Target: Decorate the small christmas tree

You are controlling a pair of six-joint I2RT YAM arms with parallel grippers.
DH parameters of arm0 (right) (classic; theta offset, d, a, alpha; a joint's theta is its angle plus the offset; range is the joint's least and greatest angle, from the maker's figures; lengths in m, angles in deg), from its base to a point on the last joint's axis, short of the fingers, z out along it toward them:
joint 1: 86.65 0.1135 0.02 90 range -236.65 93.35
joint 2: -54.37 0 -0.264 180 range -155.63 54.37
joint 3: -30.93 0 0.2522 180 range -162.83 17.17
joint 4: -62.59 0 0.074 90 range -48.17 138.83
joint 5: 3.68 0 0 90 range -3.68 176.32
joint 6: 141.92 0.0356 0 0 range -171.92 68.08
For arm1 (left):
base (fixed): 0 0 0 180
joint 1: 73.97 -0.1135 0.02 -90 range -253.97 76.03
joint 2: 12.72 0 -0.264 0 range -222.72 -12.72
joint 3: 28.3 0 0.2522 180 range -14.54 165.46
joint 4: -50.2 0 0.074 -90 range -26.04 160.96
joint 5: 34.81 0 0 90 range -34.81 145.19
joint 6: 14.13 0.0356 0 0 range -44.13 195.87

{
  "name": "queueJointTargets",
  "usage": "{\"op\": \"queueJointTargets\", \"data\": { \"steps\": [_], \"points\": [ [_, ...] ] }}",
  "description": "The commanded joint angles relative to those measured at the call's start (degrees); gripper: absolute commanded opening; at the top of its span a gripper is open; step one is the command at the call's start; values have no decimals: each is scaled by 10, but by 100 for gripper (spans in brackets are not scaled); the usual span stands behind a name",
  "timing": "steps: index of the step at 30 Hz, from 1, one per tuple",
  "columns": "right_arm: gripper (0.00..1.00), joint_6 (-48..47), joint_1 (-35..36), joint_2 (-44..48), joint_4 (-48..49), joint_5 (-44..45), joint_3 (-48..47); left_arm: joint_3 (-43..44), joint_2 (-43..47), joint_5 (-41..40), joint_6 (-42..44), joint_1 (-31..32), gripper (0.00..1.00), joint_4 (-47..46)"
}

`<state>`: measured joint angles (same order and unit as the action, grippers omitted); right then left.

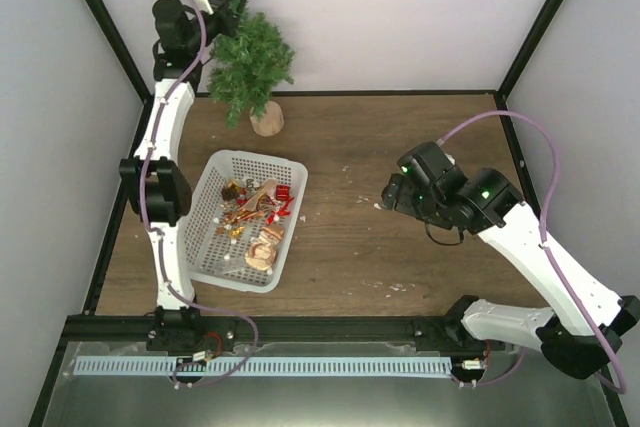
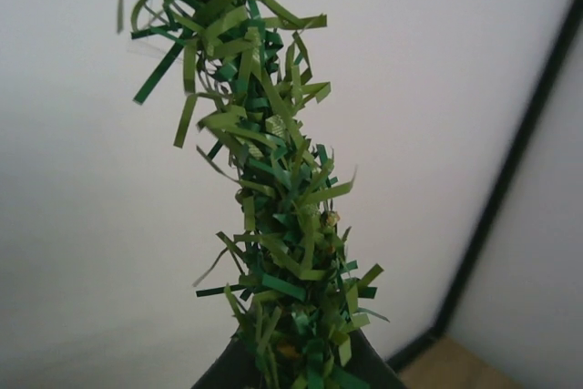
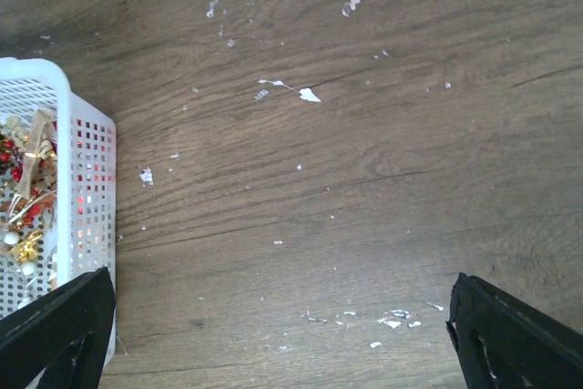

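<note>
The left gripper swings the tree point(image 1: 250, 59) back and to the right in the top view next, and releases it on the clear wood point(image 1: 339, 193) beside the basket.
The small christmas tree point(image 1: 250, 59) stands at the back left on its round tan base point(image 1: 267, 119), its top leaning left. My left gripper point(image 1: 230, 5) is up at the tip, shut on the tree's top sprig. In the left wrist view the green bristles point(image 2: 273, 189) rise from between the dark fingers point(image 2: 223, 375), filling the left gripper point(image 2: 296, 366). My right gripper point(image 1: 388, 195) hovers open over bare wood right of the basket; in its wrist view the right gripper point(image 3: 273, 334) holds nothing between its fingers point(image 3: 55, 325).
A white mesh basket point(image 1: 205, 222) lies mid-left holding red, gold and tan ornaments point(image 1: 255, 212); its corner point(image 3: 86, 161) shows in the right wrist view. White flecks point(image 3: 305, 95) dot the wooden table. Black frame posts and white walls close in the back.
</note>
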<state>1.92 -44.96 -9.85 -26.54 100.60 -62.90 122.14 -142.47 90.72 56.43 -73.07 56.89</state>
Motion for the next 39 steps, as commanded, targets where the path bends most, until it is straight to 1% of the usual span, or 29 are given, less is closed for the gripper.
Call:
{"op": "queueJointTargets", "data": {
  "steps": [1, 3, 8, 12, 19, 23, 27, 32, 39],
  "points": [
    [93, 33, -3, 16, -7, 17, 20, -89, 126, 79, -2, 46, 0, -60],
    [93, 37, -3, 19, -5, 14, 30, -129, 158, 93, 17, 73, 0, -64],
    [93, 41, -3, 26, 0, 0, 42, -169, 195, 108, 22, 124, 0, -68],
    [93, 51, -3, 42, -8, 3, 45, -196, 212, 115, 25, 147, 0, -68],
    [93, 77, -3, 80, -7, 30, 32, -279, 260, 152, 51, 182, 0, -56],
    [94, 101, -3, 121, 15, 50, 29, -325, 282, 170, 76, 212, 0, -32],
    [94, 121, -3, 164, 36, 52, 55, -361, 301, 159, 98, 245, 0, -28],
    [94, 132, -3, 185, 47, 38, 87, -371, 306, 152, 108, 275, 0, -32],
    [94, 136, -3, 206, 52, 32, 109, -371, 292, 140, 142, 295, 0, -32]
  ]
}}
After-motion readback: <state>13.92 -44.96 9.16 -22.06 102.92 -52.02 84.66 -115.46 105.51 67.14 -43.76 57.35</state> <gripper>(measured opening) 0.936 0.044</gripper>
